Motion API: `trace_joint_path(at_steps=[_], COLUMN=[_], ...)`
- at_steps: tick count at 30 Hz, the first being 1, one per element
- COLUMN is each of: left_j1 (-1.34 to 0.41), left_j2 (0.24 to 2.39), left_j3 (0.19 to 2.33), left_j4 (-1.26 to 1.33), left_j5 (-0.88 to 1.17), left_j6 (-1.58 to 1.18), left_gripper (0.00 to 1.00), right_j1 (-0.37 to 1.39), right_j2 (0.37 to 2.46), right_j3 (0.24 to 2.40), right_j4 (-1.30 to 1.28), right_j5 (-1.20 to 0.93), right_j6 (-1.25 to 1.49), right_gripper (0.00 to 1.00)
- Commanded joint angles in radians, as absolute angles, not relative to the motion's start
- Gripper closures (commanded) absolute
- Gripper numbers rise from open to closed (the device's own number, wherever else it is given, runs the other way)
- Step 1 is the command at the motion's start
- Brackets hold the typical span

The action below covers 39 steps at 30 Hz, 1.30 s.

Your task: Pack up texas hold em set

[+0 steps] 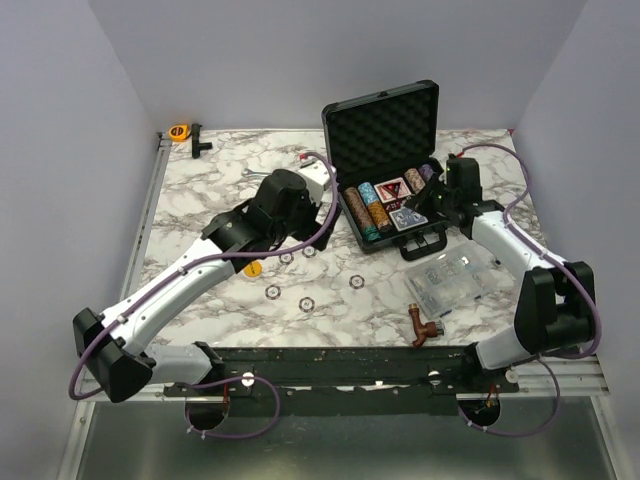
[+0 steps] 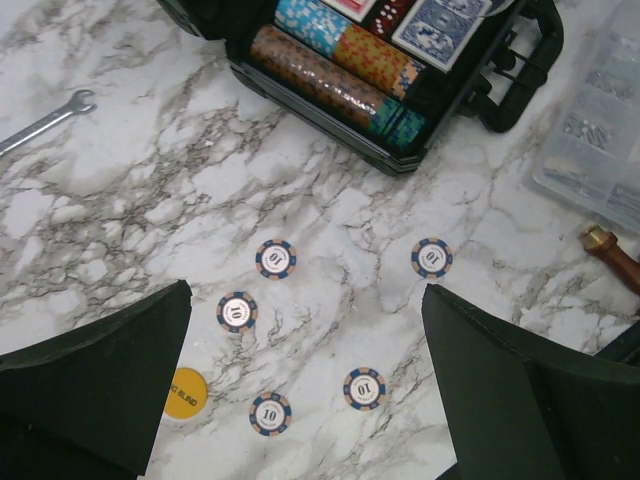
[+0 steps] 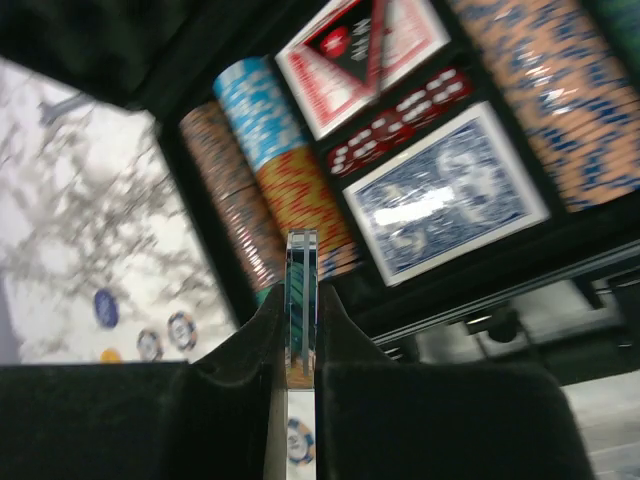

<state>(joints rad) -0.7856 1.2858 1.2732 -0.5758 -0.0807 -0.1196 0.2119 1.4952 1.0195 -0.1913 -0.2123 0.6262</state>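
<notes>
The top of the blue deck (image 3: 444, 203) is bare while a triangle sits on the red deck, so my right gripper will next lower and shift from the case's edge over the blue one.
The black briefcase (image 1: 384, 128) lies open at the back right, with rows of striped chips (image 1: 366, 211), a red deck (image 3: 360, 48) and a blue deck (image 3: 444, 203) inside. My right gripper (image 3: 302, 295) hovers over the case's front edge, shut on a thin clear disc (image 3: 301, 262) held edge-on. My left gripper (image 2: 305, 300) hangs open above the table, left of the case, with nothing between its fingers. Below it lie several loose blue-striped chips (image 2: 364, 388) and a yellow disc (image 2: 186, 392).
A clear compartment box (image 1: 450, 280) and a brown pipe fitting (image 1: 425, 328) lie in front of the case on the right. A wrench (image 2: 45, 120) lies to the case's left. A yellow tape measure (image 1: 178, 131) sits in the far left corner.
</notes>
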Motion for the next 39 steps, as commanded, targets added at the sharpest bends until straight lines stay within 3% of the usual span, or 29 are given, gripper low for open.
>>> trace_joint_path(at_steps=[1, 4, 12, 27, 34, 39], left_j1=[-0.779, -0.777, -0.776, -0.773, -0.772, -0.77], left_j2=[1.212, 1.186, 1.158, 1.156, 1.16, 1.16], left_j3=[1.262, 1.254, 1.26, 1.259, 1.26, 1.262], left_j4=[-0.557, -0.55, -0.558, -0.557, -0.558, -0.558], left_j5=[-0.223, -0.214, -0.184, -0.143, -0.133, -0.129], left_j6=[-0.161, -0.163, -0.17, -0.183, -0.185, -0.186], left_gripper=[0.02, 0.02, 0.02, 0.02, 0.02, 0.02], right_j1=[0.17, 0.142, 0.09, 0.071, 0.063, 0.063], right_j2=[1.553, 1.598, 1.737, 1.801, 1.795, 1.778], right_j3=[1.037, 1.074, 1.128, 1.124, 1.117, 1.115], right_j4=[-0.212, -0.197, -0.151, -0.092, -0.112, -0.136], right_j5=[-0.011, 0.027, -0.123, -0.209, -0.184, -0.16], right_j6=[0.574, 0.564, 0.558, 0.593, 0.588, 0.58], right_gripper=[0.99, 1.0, 0.95, 0.85, 0.67, 0.62])
